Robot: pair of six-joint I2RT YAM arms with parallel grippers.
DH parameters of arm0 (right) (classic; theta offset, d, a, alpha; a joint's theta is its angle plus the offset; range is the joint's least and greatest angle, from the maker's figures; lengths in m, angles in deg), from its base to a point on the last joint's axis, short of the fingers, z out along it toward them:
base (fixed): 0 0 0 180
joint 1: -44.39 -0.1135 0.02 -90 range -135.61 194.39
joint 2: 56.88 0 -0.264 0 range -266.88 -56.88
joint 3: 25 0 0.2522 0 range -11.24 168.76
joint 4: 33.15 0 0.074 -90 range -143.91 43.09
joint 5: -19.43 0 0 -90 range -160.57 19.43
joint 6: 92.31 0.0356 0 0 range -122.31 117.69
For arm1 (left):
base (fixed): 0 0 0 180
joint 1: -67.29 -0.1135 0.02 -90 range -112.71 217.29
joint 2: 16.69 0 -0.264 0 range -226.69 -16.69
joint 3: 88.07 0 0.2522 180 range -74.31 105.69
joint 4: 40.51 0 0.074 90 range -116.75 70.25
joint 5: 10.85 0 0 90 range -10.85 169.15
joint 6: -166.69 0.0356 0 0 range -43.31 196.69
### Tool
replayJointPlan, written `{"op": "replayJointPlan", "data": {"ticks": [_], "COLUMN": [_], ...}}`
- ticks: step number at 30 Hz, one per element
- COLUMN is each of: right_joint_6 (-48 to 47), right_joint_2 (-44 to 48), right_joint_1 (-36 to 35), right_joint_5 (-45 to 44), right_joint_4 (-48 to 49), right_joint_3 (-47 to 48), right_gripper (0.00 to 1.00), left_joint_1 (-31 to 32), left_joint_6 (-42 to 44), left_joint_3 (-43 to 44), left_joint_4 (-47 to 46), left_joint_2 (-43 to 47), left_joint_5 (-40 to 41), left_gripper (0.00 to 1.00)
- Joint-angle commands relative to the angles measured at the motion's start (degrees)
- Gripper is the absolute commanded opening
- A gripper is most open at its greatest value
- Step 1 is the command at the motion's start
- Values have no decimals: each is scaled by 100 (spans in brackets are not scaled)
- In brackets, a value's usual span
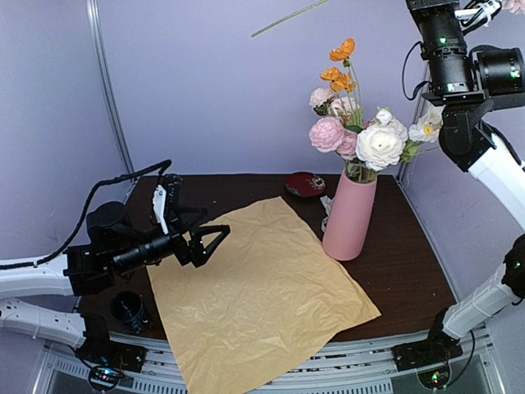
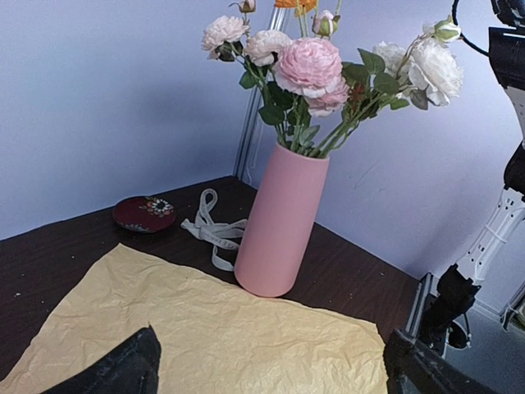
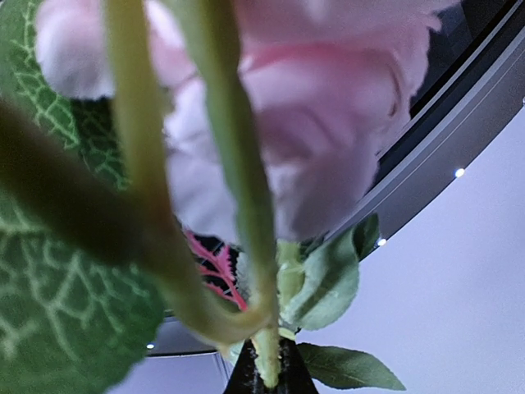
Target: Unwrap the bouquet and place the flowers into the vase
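I should turn my right gripper to stand the flower's stem upright, lower the stem into the pink vase's opening (image 1: 359, 174) and then let go of it, because the stem lies sideways above the opening.
The pink vase (image 1: 349, 217) (image 2: 281, 222) stands upright at the back right and holds several pink, white and orange flowers (image 1: 361, 135) (image 2: 310, 66). The bouquet's yellow-tan paper (image 1: 262, 295) (image 2: 205, 328) lies spread flat on the table. Its cream ribbon (image 2: 212, 234) lies loose beside the vase. My left gripper (image 1: 215, 244) (image 2: 271, 377) hovers open and empty over the paper's left part. My right gripper (image 3: 267, 373) is raised beyond the top right of the top view. It is shut on a green stem (image 3: 246, 164) with a pink bloom (image 3: 312, 107) close to the camera. A thin stem (image 1: 287, 18) shows at the top.
A dark red round dish (image 1: 305, 184) (image 2: 144, 213) sits at the back of the table, left of the vase. A small dark cup (image 1: 130, 310) stands near the front left edge below my left arm. Pale walls close in the back and sides.
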Motion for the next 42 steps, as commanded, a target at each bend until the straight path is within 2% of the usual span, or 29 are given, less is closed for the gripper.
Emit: {"op": "replayJointPlan", "data": {"ticks": [1, 10, 18, 22, 25, 29, 34, 42], "right_joint_6": [-539, -1817, -2847, -3096, -3199, -3445, -3641, -3410], "right_joint_2": [189, 305, 423, 676, 753, 660, 270, 288], "right_joint_1": [25, 29, 27, 30, 30, 30, 31, 27], "right_joint_5": [-217, -1267, -1817, -1857, -1881, -2267, -2725, -3134], "right_joint_4": [-5, -797, -496, -15, -92, -658, -2312, -3411], "right_joint_3": [159, 563, 511, 185, 262, 668, 1542, 1281], "right_gripper": [0, 0, 0, 0, 0, 0, 0, 0], "left_joint_1": [4, 4, 4, 4, 4, 4, -1, 4], "left_joint_6": [82, 117, 108, 90, 70, 53, 66, 94], "left_joint_3": [94, 176, 333, 325, 346, 383, 450, 590], "left_joint_4": [-382, -410, -371, -423, -456, -478, -367, -142], "left_joint_2": [-78, -305, -538, -586, -628, -689, -778, -958], "left_joint_5": [45, 42, 3, 12, -4, -23, 3, -65], "left_gripper": [98, 98, 98, 98, 98, 98, 98, 98]}}
